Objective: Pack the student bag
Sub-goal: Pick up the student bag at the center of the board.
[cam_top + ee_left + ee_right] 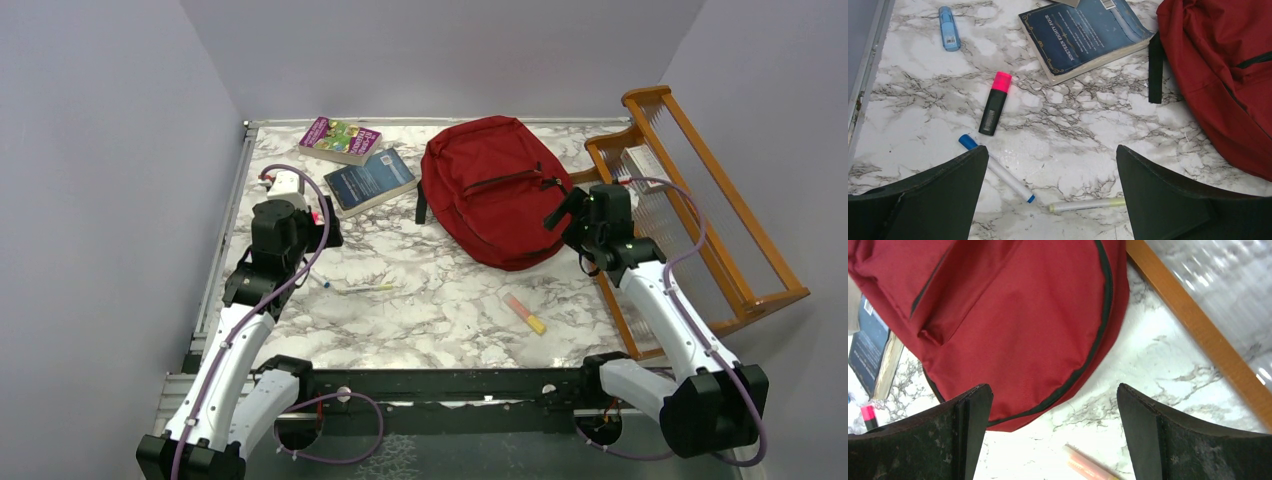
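Observation:
My right gripper will next lower its open fingers on both sides of the bag's near zippered edge [549, 251] [1080, 371] below it and close, because the bag is still lying on the table and needs to be picked up.
The student bag [495, 190] is a red backpack lying flat and zipped shut at the back middle of the table; it also shows in the left wrist view [1228, 75] and the right wrist view [1023, 315]. A dark blue book [370, 180] lies just left of it, and a purple book [340, 140] lies behind that. My left gripper [325, 232] is open and empty above loose pens; its jaws stand wide apart in the left wrist view [1052, 160]. My right gripper [562, 215] is open and empty over the bag's near right edge [1053, 395].
A pink-capped black highlighter [994, 103], a blue-capped white marker [996, 168], a pale yellow pen [1087, 204] and a light blue item [949, 28] lie on the marble at the left. An orange highlighter [525, 314] lies near the front right. A wooden rack [690, 200] stands along the right edge.

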Tool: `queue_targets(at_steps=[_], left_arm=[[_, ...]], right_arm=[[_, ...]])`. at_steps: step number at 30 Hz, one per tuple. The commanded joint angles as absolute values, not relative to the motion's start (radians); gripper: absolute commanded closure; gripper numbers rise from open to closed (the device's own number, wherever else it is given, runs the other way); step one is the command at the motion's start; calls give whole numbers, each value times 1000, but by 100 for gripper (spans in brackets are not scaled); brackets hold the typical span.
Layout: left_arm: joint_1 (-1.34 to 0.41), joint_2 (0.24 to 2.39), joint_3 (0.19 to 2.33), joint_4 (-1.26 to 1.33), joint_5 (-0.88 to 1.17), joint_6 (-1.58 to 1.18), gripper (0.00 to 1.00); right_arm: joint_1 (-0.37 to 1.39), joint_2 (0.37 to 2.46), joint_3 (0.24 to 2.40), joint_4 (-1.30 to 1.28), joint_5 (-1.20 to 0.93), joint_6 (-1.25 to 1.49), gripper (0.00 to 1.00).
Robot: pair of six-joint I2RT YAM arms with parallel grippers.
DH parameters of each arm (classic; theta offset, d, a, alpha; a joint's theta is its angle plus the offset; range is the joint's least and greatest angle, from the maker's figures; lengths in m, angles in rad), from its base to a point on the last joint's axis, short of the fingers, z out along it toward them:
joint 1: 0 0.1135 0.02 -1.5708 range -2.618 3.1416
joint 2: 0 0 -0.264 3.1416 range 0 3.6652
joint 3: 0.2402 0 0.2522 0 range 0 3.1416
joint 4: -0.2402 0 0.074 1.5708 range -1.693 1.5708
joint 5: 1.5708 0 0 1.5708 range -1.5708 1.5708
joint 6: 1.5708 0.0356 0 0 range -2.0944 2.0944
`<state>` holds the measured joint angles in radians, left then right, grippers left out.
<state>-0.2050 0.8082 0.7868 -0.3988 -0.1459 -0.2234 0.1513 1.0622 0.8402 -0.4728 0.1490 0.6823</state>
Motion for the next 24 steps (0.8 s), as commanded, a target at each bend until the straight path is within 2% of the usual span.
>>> queue_targets(at_steps=[1,7,15,24], left_arm=[[-212,810,795,-399,-146,-215,1],[-212,806,796,-399,-136,-213,1],[-212,824,800,-397,-106,-212,1],[-213,839,800,-396,-94,-208,1]], right_arm=[[153,1084,798,-480,208,844,0],[154,1151,739,-452,198,965,4],[154,1215,630,-226,139,1056,10],[153,1322,617,-79,111,1109,14]])
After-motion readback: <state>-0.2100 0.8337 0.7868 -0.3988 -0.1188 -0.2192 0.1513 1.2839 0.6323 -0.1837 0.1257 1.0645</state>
